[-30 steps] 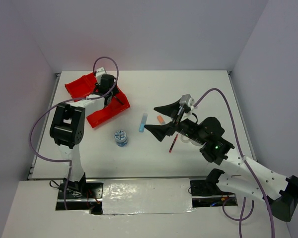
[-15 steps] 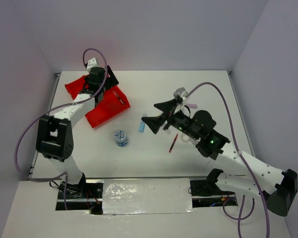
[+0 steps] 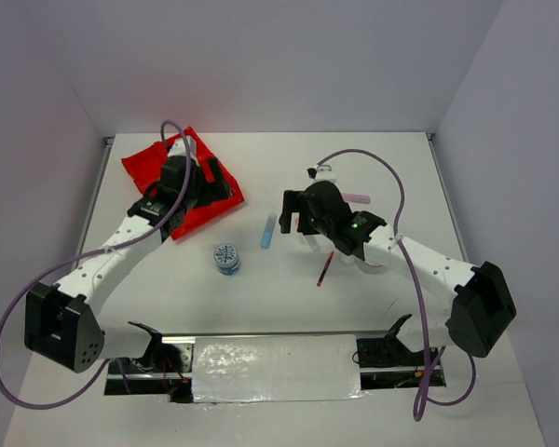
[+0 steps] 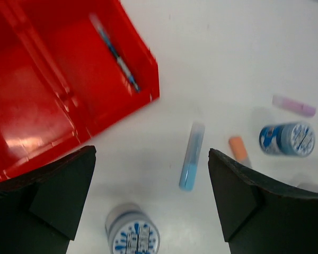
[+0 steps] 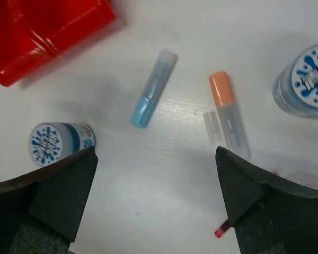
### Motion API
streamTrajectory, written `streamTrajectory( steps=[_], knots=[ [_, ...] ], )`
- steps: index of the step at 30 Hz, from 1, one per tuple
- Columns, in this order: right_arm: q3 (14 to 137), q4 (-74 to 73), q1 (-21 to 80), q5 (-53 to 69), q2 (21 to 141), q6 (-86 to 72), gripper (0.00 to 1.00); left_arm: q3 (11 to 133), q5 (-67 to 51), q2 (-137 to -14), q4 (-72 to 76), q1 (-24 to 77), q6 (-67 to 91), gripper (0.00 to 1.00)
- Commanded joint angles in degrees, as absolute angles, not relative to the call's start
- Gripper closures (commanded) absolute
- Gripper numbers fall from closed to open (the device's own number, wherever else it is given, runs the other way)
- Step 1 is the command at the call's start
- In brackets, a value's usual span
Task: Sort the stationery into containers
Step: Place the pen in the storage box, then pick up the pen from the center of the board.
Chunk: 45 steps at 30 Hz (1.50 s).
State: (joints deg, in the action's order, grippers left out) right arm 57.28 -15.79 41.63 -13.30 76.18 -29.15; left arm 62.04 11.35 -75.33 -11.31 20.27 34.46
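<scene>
Next, my right gripper goes down and back toward my base and turns to straddle the red pen's middle (image 3: 325,269), as the pen lies slanted beneath one open finger.
The red divided tray (image 3: 147,164) sits at the back left, and a blue pen (image 4: 116,53) lies in one of its compartments (image 4: 37,100). My left gripper (image 3: 211,186) hovers open and empty at the tray's right corner (image 4: 151,201). Right of it lie the light-blue stick (image 3: 266,229), the orange-tipped stick (image 4: 237,148), the pink stick (image 3: 357,197) and a red pen (image 3: 324,270). One patterned tub (image 3: 227,258) stands near the middle, and another (image 5: 307,79) stands by the right arm. My right gripper (image 3: 289,216) is open and empty above the sticks (image 5: 156,196).
A clear tape ring (image 3: 368,262) lies partly under the right arm. The right arm's purple cable (image 3: 363,158) loops over the back of the table. White walls close the table at the back and sides.
My left gripper has risen higher at the tray. My right arm has swung left and back, and its gripper now points down over the sticks.
</scene>
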Motion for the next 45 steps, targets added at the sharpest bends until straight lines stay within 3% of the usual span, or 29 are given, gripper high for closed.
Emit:
streamTrajectory(
  steps=[1,4,10,16,21,28,38,45],
  knots=[
    [55.9,-21.34,40.26,-15.99,77.07,-34.53,0.0,58.19,12.56,-71.12,-15.1,24.68,37.43,0.01],
    [52.92,-22.41,39.99,-17.84,77.17,-38.14,0.0,53.89,13.01,-67.52,-14.24,27.58,39.64,0.01],
    [49.13,-24.95,39.82,-25.74,79.97,-42.89,0.11,51.5,12.05,-66.53,-15.2,29.27,38.33,0.01],
    [44.65,-21.81,36.74,-21.72,82.79,-44.56,0.29,52.12,11.34,-68.03,-16.79,29.53,37.35,0.01],
    [43.07,-21.36,36.3,-20.13,84.9,-45.44,0.34,52.38,10.28,-68.99,-15.91,29.62,36.56,0.01],
    [41.13,-19.77,36.56,-16.44,86.22,-47.02,0.5,52.29,9.67,-70.58,-14.68,30.23,36.91,0.01],
    [42.1,-26.28,43.86,-21.98,88.24,-51.94,0.52,52.47,9.41,-70.93,-13.71,30.59,37.0,0.01],
    [40.69,-23.73,43.42,-21.19,90.17,-52.03,0.64,52.12,8.97,-71.37,-13.18,30.76,36.91,0.01]
  ],
)
